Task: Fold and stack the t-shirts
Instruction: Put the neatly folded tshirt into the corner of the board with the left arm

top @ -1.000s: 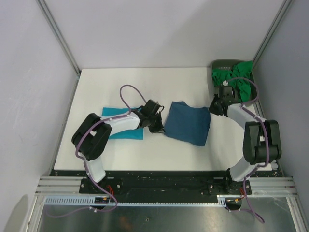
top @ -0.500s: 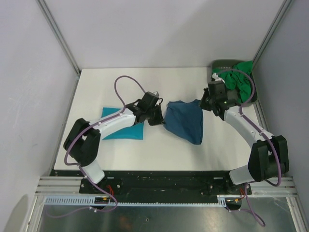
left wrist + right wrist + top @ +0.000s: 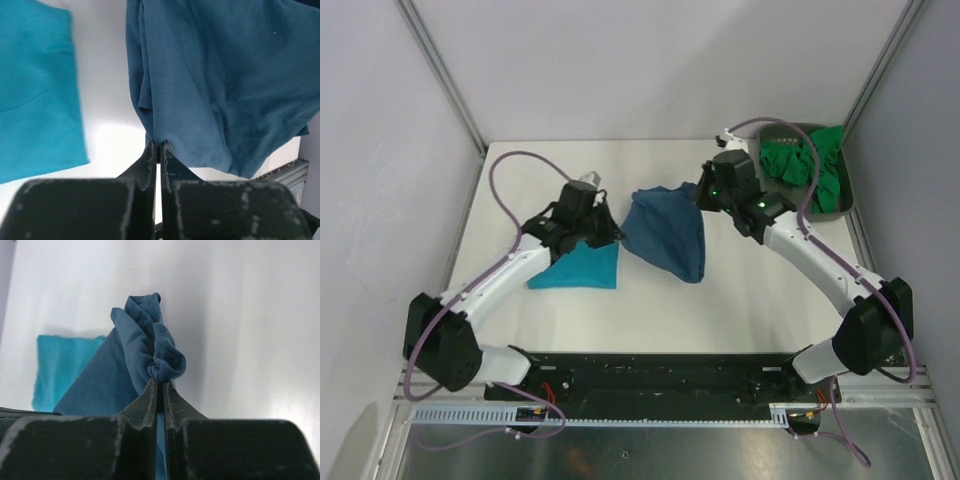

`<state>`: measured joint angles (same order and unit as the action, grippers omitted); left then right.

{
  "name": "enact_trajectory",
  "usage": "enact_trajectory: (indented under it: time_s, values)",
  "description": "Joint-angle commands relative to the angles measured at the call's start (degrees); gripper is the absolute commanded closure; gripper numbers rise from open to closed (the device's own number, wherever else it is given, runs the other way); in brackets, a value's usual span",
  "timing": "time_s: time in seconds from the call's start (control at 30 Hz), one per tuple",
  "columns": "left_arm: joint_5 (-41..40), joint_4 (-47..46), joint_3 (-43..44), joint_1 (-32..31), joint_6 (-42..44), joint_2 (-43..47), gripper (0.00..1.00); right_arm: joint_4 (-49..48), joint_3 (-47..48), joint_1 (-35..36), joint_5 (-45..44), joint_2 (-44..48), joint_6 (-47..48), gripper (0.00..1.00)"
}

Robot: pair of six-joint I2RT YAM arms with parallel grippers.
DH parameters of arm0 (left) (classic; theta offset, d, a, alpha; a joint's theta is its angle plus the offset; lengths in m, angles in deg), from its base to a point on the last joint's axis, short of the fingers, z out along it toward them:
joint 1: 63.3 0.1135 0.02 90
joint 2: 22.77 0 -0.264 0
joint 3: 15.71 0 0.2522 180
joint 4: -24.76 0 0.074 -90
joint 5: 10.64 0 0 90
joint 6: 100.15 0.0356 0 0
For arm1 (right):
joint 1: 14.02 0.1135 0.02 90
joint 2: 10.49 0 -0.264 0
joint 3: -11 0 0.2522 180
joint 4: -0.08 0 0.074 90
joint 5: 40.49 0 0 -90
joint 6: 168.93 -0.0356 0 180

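Note:
The robot will move its right gripper to the left in the top view, over the folded turquoise t-shirt (image 3: 578,267) (image 3: 63,365), to release the bunched corner of the steel-blue t-shirt, because the turquoise t-shirt lies flat.
The dark steel-blue t-shirt (image 3: 668,228) hangs bunched between my two grippers above the middle of the table. My left gripper (image 3: 610,226) is shut on its left edge (image 3: 165,135). My right gripper (image 3: 703,196) is shut on a bunched corner of it (image 3: 165,365). A folded turquoise t-shirt (image 3: 578,267) lies flat at the left, under my left arm, and shows in the left wrist view (image 3: 35,90) and the right wrist view (image 3: 65,365). Bright green t-shirts (image 3: 810,168) are heaped in the back right corner.
The green shirts lie in a dark grey tray (image 3: 850,200) at the table's back right corner. Grey walls close in the white table (image 3: 620,310) on three sides. My right arm reaches across from the right edge.
Both grippers have lifted the dark blue shirt and carried it left and toward the back; it went from lying flat to hanging bunched. The left arm now stretches over the turquoise shirt.

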<state>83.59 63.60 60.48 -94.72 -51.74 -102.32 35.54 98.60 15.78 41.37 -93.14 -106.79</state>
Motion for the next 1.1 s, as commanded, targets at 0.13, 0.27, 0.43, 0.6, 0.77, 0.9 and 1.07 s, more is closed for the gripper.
enact_trajectory:
  time_s: [0.13,0.27,0.43,0.6,0.77,0.9,1.07]
  values:
    - [0.0,5.9,-6.6,12.6,6.2,12.8,1.00,-5.0,13.5,9.5,-3.3,-11.7,-2.4,1.00]
    - [-0.4,8.6,-8.6,19.8,9.2,17.6,1.00,-5.1,20.8,12.9,-3.6,-18.9,-2.3,1.00]
    - [0.6,9.9,-11.6,27.5,12.1,21.3,1.00,-4.4,29.2,15.6,-3.1,-26.7,-2.5,1.00]
    - [0.9,10.7,-12.7,32.9,14.3,22.6,1.00,-3.6,34.8,17.0,-2.3,-31.9,-3.1,1.00]
    - [0.3,10.9,-13.8,36.7,15.3,23.1,1.00,-3.8,37.2,17.4,-1.4,-35.0,-3.5,1.00]
    - [-0.4,10.8,-14.6,37.7,15.3,23.0,1.00,-4.2,38.6,17.4,-0.8,-36.8,-3.6,1.00]
    - [-0.9,10.6,-14.8,38.4,15.3,21.8,1.00,-4.0,40.5,17.4,-0.5,-38.8,-3.2,1.00]
